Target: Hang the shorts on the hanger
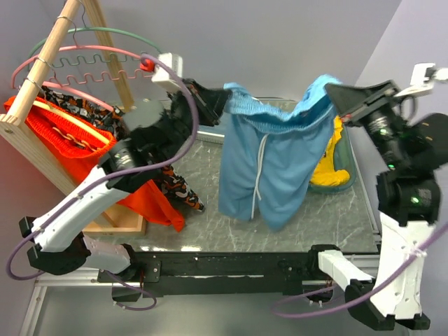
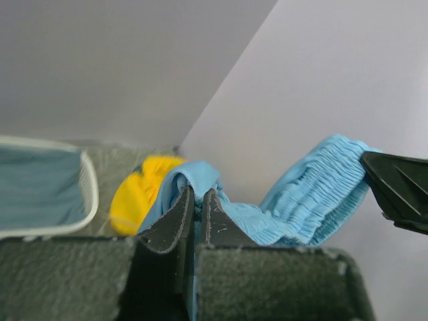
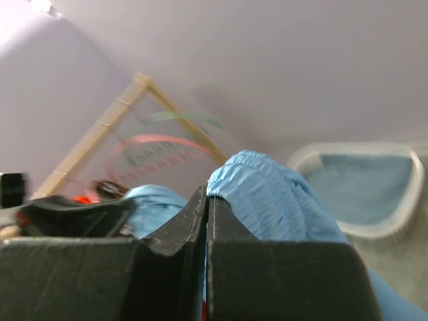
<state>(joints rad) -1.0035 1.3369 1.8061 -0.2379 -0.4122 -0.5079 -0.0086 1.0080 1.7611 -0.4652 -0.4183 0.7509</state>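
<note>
The waistband end in my left gripper goes down onto the tabletop (image 1: 211,187) next, with the gripper's fingers tilting down, because empty space shows beneath the hanging shorts.
The light blue shorts (image 1: 269,164) hang in the air above the table, stretched by the waistband between both arms, white drawstring dangling. My left gripper (image 1: 218,103) is shut on the waistband's left end, its fingers pinching blue cloth (image 2: 194,179) in the left wrist view. My right gripper (image 1: 336,94) is shut on the right end, where the gathered waistband (image 3: 267,197) bulges over the closed fingers. The pink hanger (image 1: 84,66) hangs on the wooden rack at the far left, to the left of my left gripper, and shows blurred as the pink hanger (image 3: 157,150) in the right wrist view.
A green hanger (image 1: 112,33) hangs just behind the pink one on the wooden rack (image 1: 42,77). Bright orange shorts (image 1: 77,150) and a patterned garment drape on the rack. A yellow garment (image 1: 332,168) lies in a teal basket (image 1: 348,183) at the table's right.
</note>
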